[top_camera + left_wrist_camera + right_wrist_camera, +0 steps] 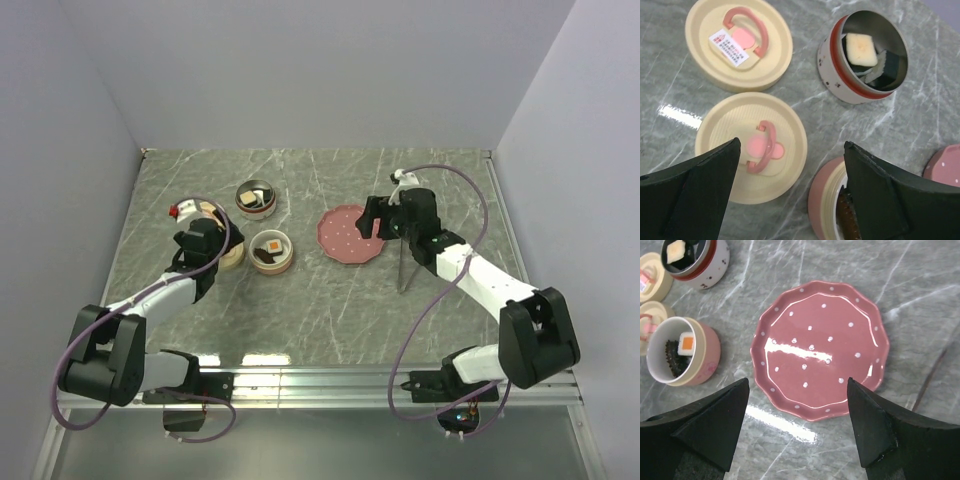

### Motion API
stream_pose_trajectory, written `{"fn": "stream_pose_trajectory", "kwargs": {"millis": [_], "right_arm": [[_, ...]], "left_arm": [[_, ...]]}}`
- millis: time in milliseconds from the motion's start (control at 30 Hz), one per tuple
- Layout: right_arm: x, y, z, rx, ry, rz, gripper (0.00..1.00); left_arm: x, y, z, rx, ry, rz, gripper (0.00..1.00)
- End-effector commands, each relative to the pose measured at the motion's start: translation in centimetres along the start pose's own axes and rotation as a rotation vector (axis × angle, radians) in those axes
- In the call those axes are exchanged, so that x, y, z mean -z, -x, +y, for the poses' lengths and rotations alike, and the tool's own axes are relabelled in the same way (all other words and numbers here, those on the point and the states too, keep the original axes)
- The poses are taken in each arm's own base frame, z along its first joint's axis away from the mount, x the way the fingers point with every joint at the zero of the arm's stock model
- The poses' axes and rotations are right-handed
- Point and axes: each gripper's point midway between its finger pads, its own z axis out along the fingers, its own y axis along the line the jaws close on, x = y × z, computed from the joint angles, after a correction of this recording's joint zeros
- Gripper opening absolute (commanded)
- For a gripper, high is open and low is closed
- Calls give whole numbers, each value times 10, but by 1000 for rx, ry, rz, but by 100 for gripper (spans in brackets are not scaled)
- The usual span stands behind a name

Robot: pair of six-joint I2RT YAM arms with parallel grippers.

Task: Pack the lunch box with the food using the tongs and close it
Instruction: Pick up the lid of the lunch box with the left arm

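My left gripper lowers and turns slightly to straddle the nearer lid's pink handle next, then closes on it, because both filled pots still stand uncovered.
The lunch box stands as two round open pots. The metal, red-rimmed pot holds white-and-dark food. The pink pot holds an orange-topped piece and a dark brown piece. Two cream lids with pink handles lie flat beside them. My left gripper hangs open over the nearer lid, holding nothing. The grey tongs lie on the table, right of the pink plate. My right gripper is open above the plate's near edge, empty.
The pink scalloped plate with white dots is bare. The grey marble table is walled at the back and both sides. A metal rail with the arm bases runs along the near edge.
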Motion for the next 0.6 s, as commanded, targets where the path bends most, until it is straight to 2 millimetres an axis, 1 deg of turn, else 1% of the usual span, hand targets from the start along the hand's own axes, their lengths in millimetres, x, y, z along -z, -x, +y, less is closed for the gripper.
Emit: {"fn": "stream_pose_trajectory", "kwargs": {"millis": [0, 133, 200, 233, 267, 333, 367, 400, 500, 567], "right_arm": [[-3, 34, 22, 33, 95, -92, 85], [-6, 33, 25, 31, 110, -85, 85], [-7, 31, 25, 32, 115, -85, 85], [-7, 31, 25, 29, 116, -86, 85], [-8, 30, 25, 29, 118, -84, 85], [-8, 29, 27, 26, 126, -86, 85], [-10, 28, 25, 23, 123, -82, 85], [-11, 28, 26, 23, 126, -83, 85], [-15, 23, 24, 22, 125, -72, 85], [-17, 22, 23, 25, 120, -69, 85]], "left_arm": [[4, -3, 11, 35, 56, 0, 90], [1, -5, 16, 35, 94, 11, 89], [-2, -14, 24, 26, 140, 42, 89], [-4, -11, 22, 26, 146, 40, 89], [-8, -18, 24, 16, 156, 65, 88], [-13, -21, 22, 4, 161, 86, 86], [-16, -28, 26, -7, 181, 108, 86], [-19, -27, 25, -6, 186, 109, 86], [-23, -34, 27, -18, 204, 131, 83], [-24, -33, 29, -21, 216, 131, 76]]}}
